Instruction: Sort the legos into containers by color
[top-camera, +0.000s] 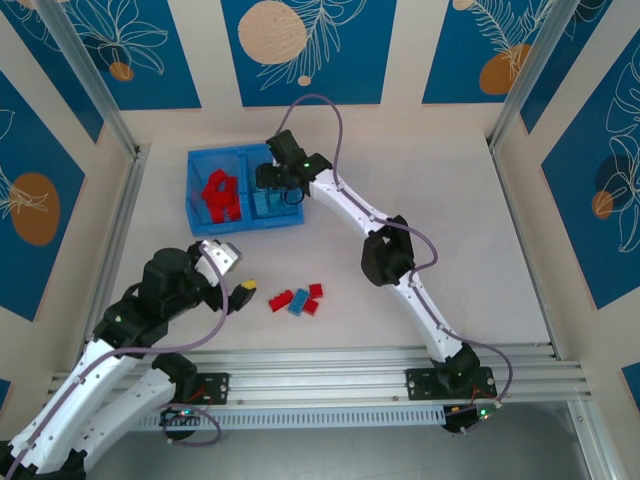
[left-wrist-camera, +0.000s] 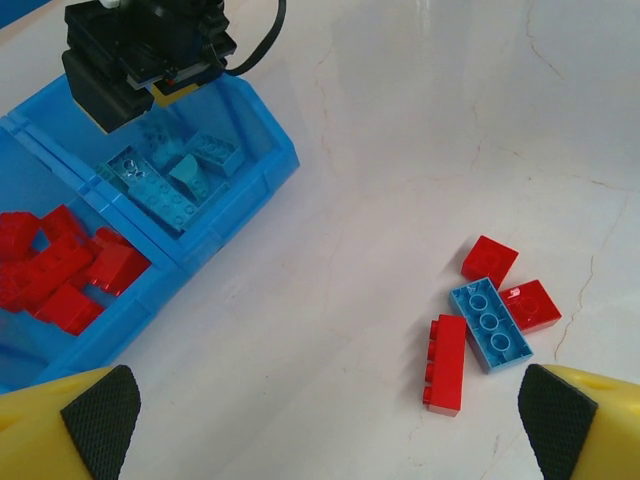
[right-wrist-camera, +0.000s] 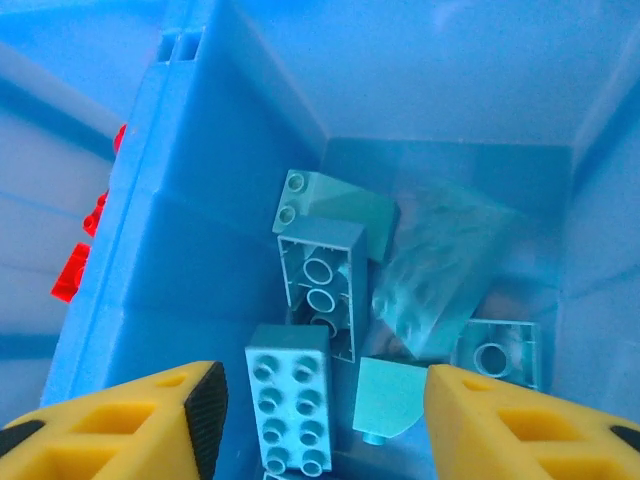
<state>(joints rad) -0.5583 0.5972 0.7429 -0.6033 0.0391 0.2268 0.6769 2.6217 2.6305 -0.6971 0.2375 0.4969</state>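
Observation:
The long red lego is beside the light blue one. Next, my left gripper will move over and down onto the long red lego.
The blue tray (top-camera: 194, 192) sits at the back left of the table. Its left compartment holds several red legos (top-camera: 220, 195) and its right compartment holds light blue ones (top-camera: 268, 205). My right gripper (right-wrist-camera: 320, 420) hangs open just above the right compartment, over several teal bricks (right-wrist-camera: 322, 280). One teal brick (right-wrist-camera: 440, 270) below it looks blurred. Three red legos (left-wrist-camera: 446, 362) and one light blue lego (left-wrist-camera: 489, 324) lie loose on the table. My left gripper (left-wrist-camera: 325, 420) is open above bare table, just left of the loose bricks and holding nothing.
The tray's middle wall (right-wrist-camera: 190, 200) runs along the left of the right wrist view, with red bricks (right-wrist-camera: 80, 260) beyond it. My right arm (top-camera: 390, 250) stretches diagonally across the table's middle. A metal rail (top-camera: 330, 375) borders the near edge.

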